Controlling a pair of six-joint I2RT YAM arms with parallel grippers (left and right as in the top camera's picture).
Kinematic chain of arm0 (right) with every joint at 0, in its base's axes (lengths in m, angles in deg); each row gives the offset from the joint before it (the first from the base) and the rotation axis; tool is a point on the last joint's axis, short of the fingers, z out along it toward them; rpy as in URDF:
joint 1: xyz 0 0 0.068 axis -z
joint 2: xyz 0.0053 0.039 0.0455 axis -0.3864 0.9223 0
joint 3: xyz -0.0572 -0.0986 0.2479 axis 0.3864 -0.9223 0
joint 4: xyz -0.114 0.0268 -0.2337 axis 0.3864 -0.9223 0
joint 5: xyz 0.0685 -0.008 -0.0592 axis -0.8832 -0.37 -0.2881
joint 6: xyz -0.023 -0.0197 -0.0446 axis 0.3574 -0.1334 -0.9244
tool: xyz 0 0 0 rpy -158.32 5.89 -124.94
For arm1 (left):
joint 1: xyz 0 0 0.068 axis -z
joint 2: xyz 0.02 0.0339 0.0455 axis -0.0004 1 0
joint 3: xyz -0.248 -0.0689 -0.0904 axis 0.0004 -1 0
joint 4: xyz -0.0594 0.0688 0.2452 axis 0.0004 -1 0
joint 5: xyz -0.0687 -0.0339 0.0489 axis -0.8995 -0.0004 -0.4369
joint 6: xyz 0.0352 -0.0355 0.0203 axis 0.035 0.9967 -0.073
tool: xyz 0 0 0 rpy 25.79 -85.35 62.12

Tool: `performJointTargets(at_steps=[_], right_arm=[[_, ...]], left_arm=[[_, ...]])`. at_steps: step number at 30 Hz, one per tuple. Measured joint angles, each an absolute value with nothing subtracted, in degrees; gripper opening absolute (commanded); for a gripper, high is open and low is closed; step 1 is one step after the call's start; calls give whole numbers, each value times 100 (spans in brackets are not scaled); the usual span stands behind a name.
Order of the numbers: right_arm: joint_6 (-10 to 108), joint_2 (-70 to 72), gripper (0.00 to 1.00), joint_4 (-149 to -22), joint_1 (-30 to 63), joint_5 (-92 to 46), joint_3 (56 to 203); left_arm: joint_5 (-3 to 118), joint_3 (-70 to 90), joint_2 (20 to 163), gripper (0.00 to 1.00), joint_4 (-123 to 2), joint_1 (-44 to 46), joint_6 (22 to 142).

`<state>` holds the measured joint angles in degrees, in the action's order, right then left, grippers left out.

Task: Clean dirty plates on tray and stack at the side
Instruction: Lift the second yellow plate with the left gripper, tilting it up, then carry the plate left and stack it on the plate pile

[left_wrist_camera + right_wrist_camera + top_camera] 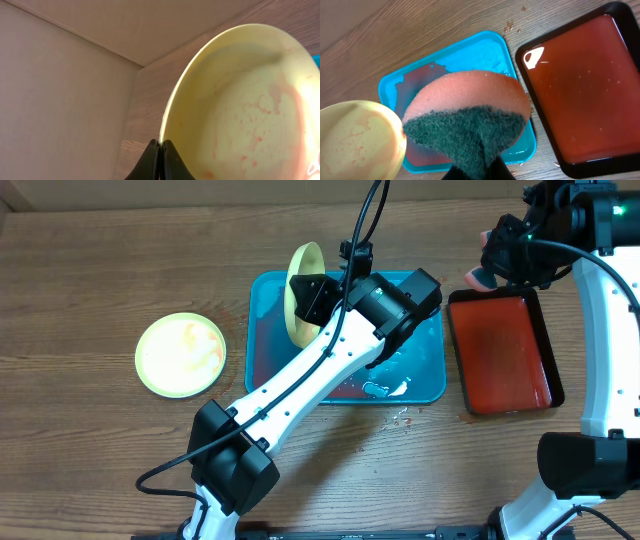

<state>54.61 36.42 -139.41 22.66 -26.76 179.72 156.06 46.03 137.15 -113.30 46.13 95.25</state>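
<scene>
My left gripper needs to swing down and to the left in the overhead view next, to the second plate. Then it should lower the held plate onto the second plate and let go.
My left gripper is shut on the rim of a yellow-green plate and holds it on edge above the far left part of the turquoise tray. In the left wrist view the fingers pinch that plate, whose pale centre carries faint red smears. A second yellow-green plate lies flat on the table to the left of the tray. My right gripper hovers at the far right, shut on an orange sponge with a dark green scouring face. Red liquid wets the tray's floor.
A dark red tray with a black rim lies right of the turquoise one, its floor wet. Small crumbs and droplets dot the wood near the turquoise tray's front right corner. The left arm crosses over the tray.
</scene>
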Motion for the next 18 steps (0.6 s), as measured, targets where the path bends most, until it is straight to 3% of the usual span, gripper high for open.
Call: performJointTargets(at_steps=[8, 18], right_arm=[[5441, 3642, 4, -13956, 2266, -2676, 17972], [5393, 3642, 4, -13967, 2266, -2674, 17972]], left_arm=[[14205, 4603, 13715, 4, -11247, 4156, 9656], [10671, 4603, 13715, 4, -10718, 1933, 8416]])
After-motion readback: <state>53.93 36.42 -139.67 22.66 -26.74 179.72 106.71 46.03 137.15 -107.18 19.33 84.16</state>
